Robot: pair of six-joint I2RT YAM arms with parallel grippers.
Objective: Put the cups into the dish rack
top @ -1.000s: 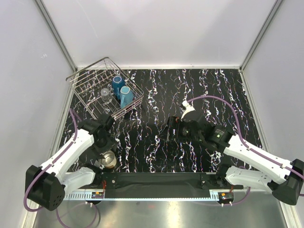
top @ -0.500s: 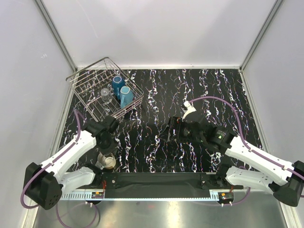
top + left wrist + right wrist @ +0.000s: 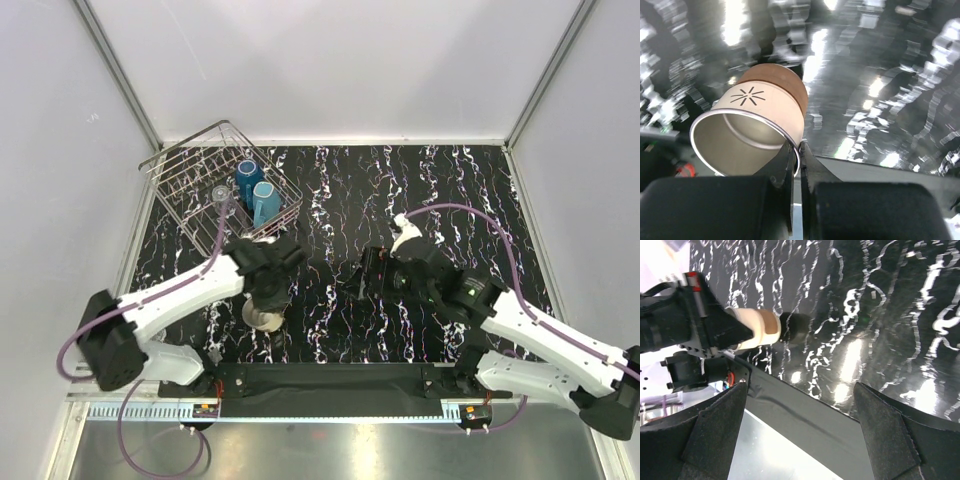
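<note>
My right gripper lowers its open fingers next onto the beige-silvery cup's upturned rim (image 3: 280, 322), which lies below the gripper and to its left in the top view.
My left gripper (image 3: 268, 300) is shut on the rim of the beige-silvery cup (image 3: 263, 316), which is held tilted above the black marbled table, front left of centre. In the left wrist view the cup (image 3: 755, 125) shows its open mouth, and its rim is pinched between the fingertips of the gripper (image 3: 799, 150). The dish rack (image 3: 180, 190) stands at the back left. It holds the dark blue cup (image 3: 247, 178), the light blue cup (image 3: 265, 201) and the clear glass cup (image 3: 222, 197). My right gripper (image 3: 362, 280) hangs open and empty near the table's centre, its fingers (image 3: 715, 440) spread wide. From there the beige cup (image 3: 757, 335) shows.
White walls enclose the table on three sides. A dark bar (image 3: 330, 378) with the arm bases runs along the near edge. Purple cables trail from both arms.
The left gripper has closed on the beige cup's rim and carried it from the front left corner rightward toward the middle. The right arm has shifted only slightly.
</note>
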